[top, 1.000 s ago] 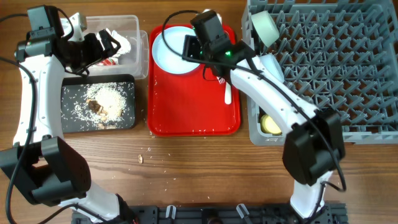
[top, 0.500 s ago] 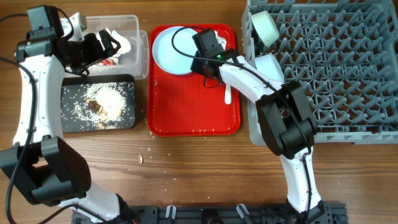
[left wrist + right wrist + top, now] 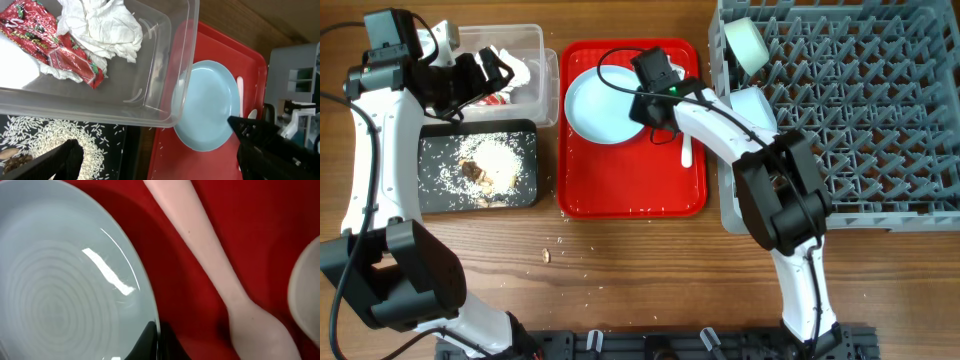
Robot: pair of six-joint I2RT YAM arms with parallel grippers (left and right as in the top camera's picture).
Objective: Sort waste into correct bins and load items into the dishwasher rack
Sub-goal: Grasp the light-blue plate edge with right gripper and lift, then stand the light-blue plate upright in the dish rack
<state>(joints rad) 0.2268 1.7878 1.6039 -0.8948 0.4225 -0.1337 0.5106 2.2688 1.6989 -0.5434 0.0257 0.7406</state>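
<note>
The plate (image 3: 600,105) should next go up with my right gripper, to the right in the overhead view and down into the rack's wires beside the bowls, since that spot is empty.
On the red tray (image 3: 630,185) lies the pale blue plate (image 3: 600,105), and my right gripper (image 3: 647,103) is shut on its right rim. In the right wrist view both fingertips (image 3: 150,340) pinch the plate (image 3: 65,280) edge, next to a white plastic utensil (image 3: 210,265). Over the clear tub (image 3: 545,45) my left gripper (image 3: 485,70) hangs open with nothing in it. The tub (image 3: 170,90) holds the crumpled napkin (image 3: 107,25) and the red-and-white wrapper (image 3: 55,42). White rice scraps (image 3: 495,160) lie in the black tray (image 3: 525,195).
The grey dishwasher rack (image 3: 850,110) fills the right side, with a pale green bowl (image 3: 745,42), a pale blue bowl (image 3: 753,103) and a yellow cup (image 3: 756,200) at its left edge. A white utensil (image 3: 687,150) lies on the red tray. A few rice grains (image 3: 555,243) dot the table.
My right gripper closed on the plate's rim, and the plate slid a little toward the front of the red tray. The left arm stayed still.
</note>
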